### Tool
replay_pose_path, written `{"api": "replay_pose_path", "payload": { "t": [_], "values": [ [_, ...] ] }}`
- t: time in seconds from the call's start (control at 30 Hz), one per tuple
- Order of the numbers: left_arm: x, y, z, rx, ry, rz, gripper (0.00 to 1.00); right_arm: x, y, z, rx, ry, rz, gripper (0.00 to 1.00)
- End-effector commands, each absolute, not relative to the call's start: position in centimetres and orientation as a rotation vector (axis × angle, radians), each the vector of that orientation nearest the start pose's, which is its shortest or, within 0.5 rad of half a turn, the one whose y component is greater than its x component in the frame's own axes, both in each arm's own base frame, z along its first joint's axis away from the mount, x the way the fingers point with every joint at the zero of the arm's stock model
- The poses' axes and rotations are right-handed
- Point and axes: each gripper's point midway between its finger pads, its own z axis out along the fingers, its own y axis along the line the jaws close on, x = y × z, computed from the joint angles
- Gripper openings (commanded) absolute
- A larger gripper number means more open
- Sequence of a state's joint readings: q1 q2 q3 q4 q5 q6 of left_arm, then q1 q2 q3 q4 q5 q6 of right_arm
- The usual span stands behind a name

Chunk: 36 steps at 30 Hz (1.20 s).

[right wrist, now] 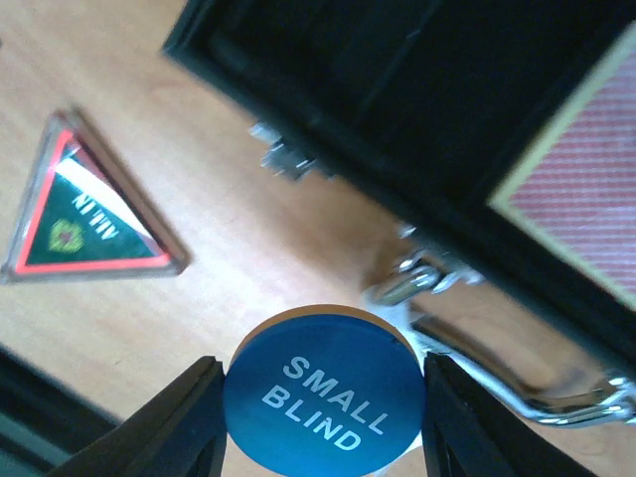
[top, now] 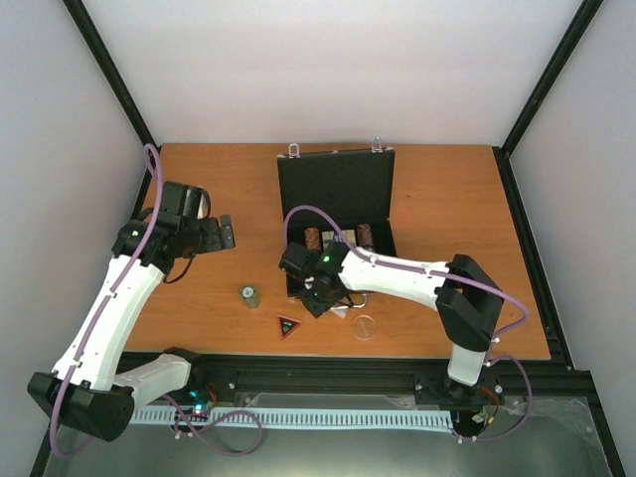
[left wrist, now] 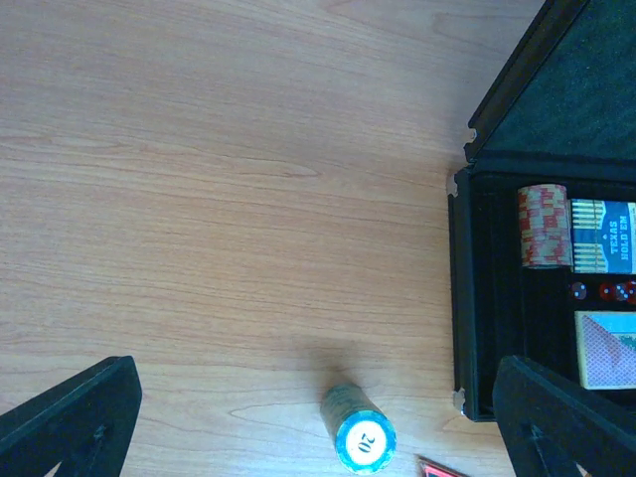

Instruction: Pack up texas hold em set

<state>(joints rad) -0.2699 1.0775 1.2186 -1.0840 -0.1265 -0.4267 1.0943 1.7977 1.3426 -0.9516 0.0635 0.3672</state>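
I should next move the SMALL BLIND button (right wrist: 324,393) in my right gripper outward, past the dice and over the boxed deck's side.
The black briefcase (top: 338,184) lies open mid-table, lid up at the back. Its tray (left wrist: 467,298) holds a red-and-white chip stack (left wrist: 543,226), a boxed card deck (left wrist: 604,237), red dice (left wrist: 606,291) and a second deck (left wrist: 608,350). My right gripper (top: 316,298) hangs just in front of the case, shut on the blue round "SMALL BLIND" button (right wrist: 324,393) beside the silver handle (right wrist: 497,368). A teal chip stack (left wrist: 359,429) stands on the table left of the case. My left gripper (left wrist: 316,417) hovers above it, open and empty.
A triangular "ALL IN" marker (top: 288,326) lies near the front edge, also in the right wrist view (right wrist: 87,204). A clear round disc (top: 365,326) sits right of it. Bare wood stretches left of the case and to its right.
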Motion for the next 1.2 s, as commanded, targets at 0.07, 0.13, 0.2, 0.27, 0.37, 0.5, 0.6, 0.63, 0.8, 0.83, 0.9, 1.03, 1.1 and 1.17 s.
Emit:
{"api": "replay_pose_path", "payload": {
  "t": [0.07,0.13,0.2,0.27,0.37,0.5,0.6,0.63,0.8,0.83,0.9,1.03,1.1,1.17],
  "values": [
    [26.9,-4.9,24.8,-0.274,2.463,-0.133,1.00,23.4,29.7,9.7,-0.942,2.745,0.051,0.41],
    [27.0,-4.9,24.7,-0.273,2.464,-0.133,1.00,25.4,29.3,9.8,-0.914,2.737,0.043,0.41],
    [27.1,-5.1,24.7,-0.270,2.466,-0.136,1.00,27.3,28.9,9.8,-0.889,2.734,0.026,0.41],
    [27.3,-5.1,24.7,-0.268,2.467,-0.133,1.00,29.1,28.9,9.9,-0.866,2.720,0.016,0.41],
    [27.5,-5.1,24.7,-0.263,2.469,-0.128,1.00,31.4,28.5,9.4,-0.834,2.716,0.004,0.41],
    [27.6,-5.1,24.4,-0.253,2.484,-0.117,1.00,33.6,28.2,8.1,-0.812,2.720,-0.010,0.41],
    [27.7,-5.1,24.2,-0.248,2.490,-0.107,1.00,34.9,28.1,7.4,-0.800,2.706,-0.038,0.41],
    [27.7,-5.1,24.2,-0.245,2.491,-0.105,1.00,35.4,28.1,7.2,-0.795,2.694,-0.054,0.41],
    [28.1,-5.2,24.0,-0.238,2.500,-0.102,1.00,37.3,28.1,6.8,-0.736,2.644,-0.106,0.41],
    [28.1,-5.2,23.9,-0.234,2.504,-0.099,1.00,37.5,28.0,6.8,-0.722,2.637,-0.111,0.41],
    [28.2,-5.2,23.8,-0.230,2.508,-0.096,1.00,37.9,28.0,6.7,-0.705,2.625,-0.116,0.41],
    [28.4,-5.3,23.6,-0.224,2.512,-0.091,1.00,38.5,28.0,6.4,-0.683,2.610,-0.129,0.41],
    [28.4,-5.3,23.5,-0.220,2.516,-0.090,1.00,38.8,27.9,6.1,-0.682,2.610,-0.140,0.41],
    [28.4,-5.3,23.4,-0.220,2.518,-0.086,1.00,39.2,27.8,5.8,-0.678,2.611,-0.152,0.41]
  ]
}}
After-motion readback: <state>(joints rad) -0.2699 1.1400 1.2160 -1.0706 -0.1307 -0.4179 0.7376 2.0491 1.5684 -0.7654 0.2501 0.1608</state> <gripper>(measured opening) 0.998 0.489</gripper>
